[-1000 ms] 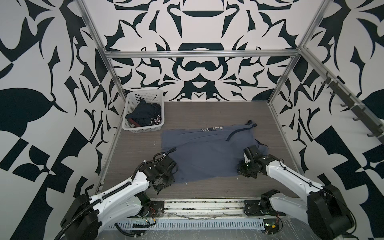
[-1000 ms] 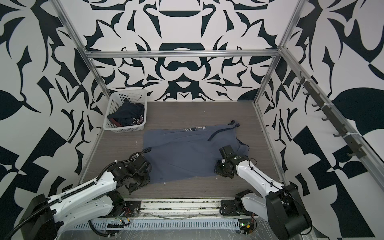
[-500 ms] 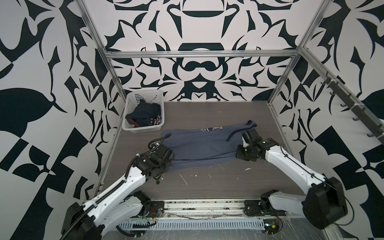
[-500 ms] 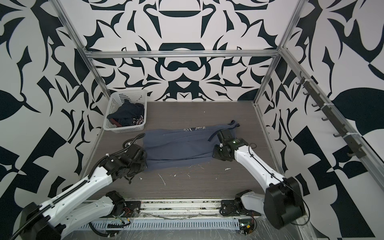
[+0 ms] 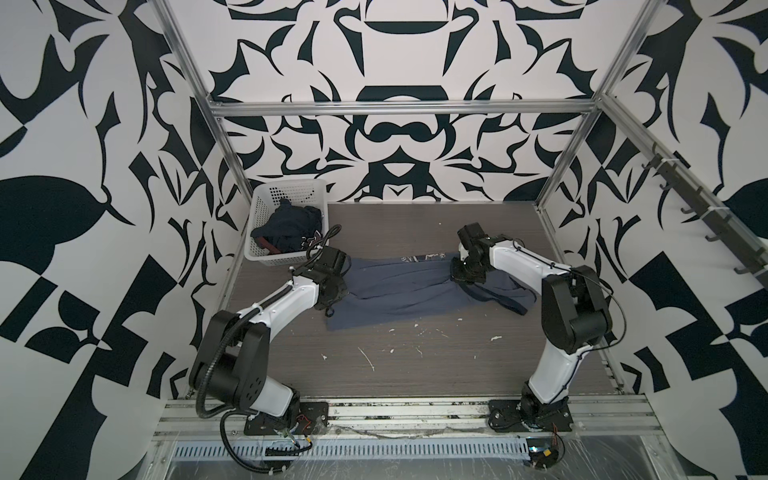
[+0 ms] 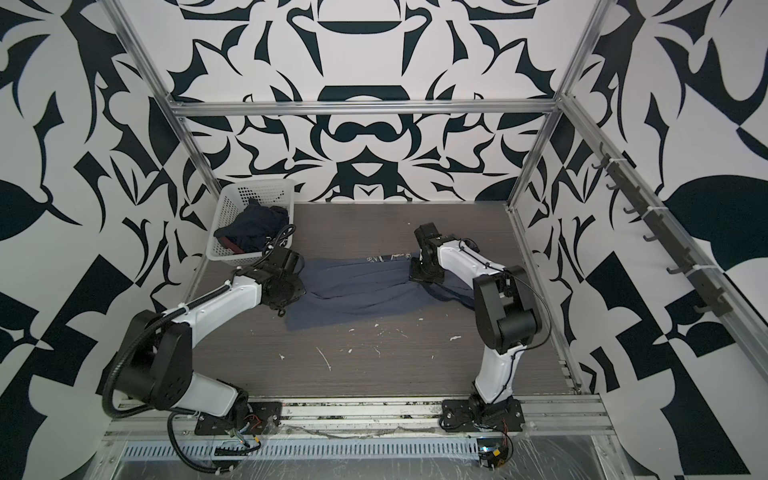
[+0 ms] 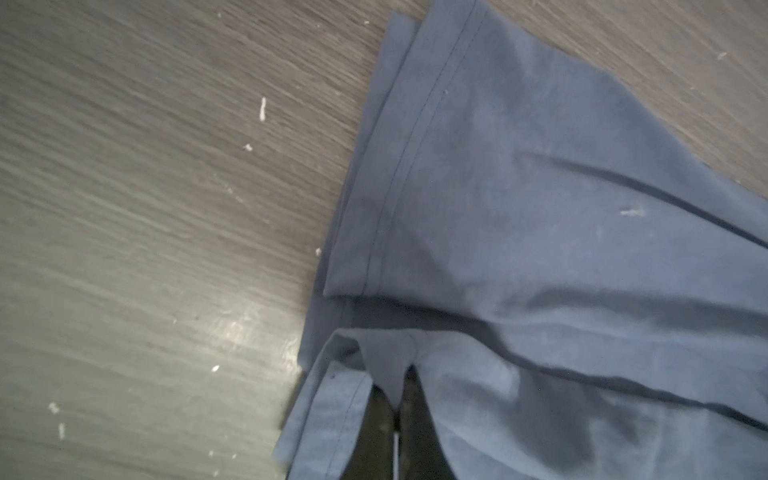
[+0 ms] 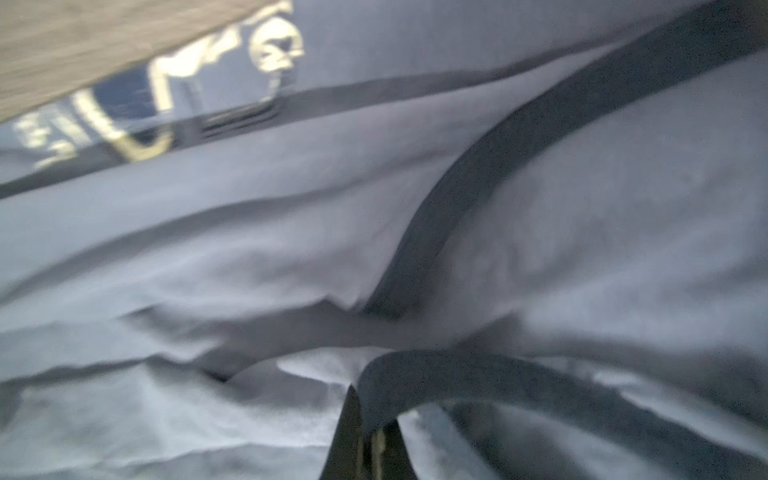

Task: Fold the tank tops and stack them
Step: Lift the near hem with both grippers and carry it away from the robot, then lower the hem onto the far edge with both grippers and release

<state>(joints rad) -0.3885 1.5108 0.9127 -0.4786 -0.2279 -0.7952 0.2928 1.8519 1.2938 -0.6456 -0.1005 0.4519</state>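
My right gripper eases outward next, toward the curved navy trim (image 8: pixel 457 208), and releases the pinched cloth there, since that trim lies spread just outward of it.
The slate-blue tank top (image 5: pixel 399 286) (image 6: pixel 353 286) lies across the middle of the table, its near part doubled over toward the back. My left gripper (image 5: pixel 337 289) (image 7: pixel 395 411) is shut on a pinch of its hemmed left end (image 7: pixel 540 208). My right gripper (image 5: pixel 465 272) (image 8: pixel 365 415) is shut on the cloth at the navy trim (image 8: pixel 457 187), near the light lettering (image 8: pixel 166 83). A navy strap end trails to the right (image 5: pixel 503 301). The navy tank top (image 5: pixel 291 226) (image 6: pixel 253 224) sits crumpled in the basket.
The white perforated basket (image 5: pixel 291 185) (image 6: pixel 257 185) stands at the back left, close behind my left wrist. The wood-grain table (image 5: pixel 415 365) carries white flecks in front of the cloth. Metal frame posts and patterned walls close in both sides; a hook rail (image 5: pixel 706 216) runs along the right wall.
Both grippers have carried the tank top's near edge from the front of the table toward the back, folding the cloth over itself. Both arms are now stretched farther out.
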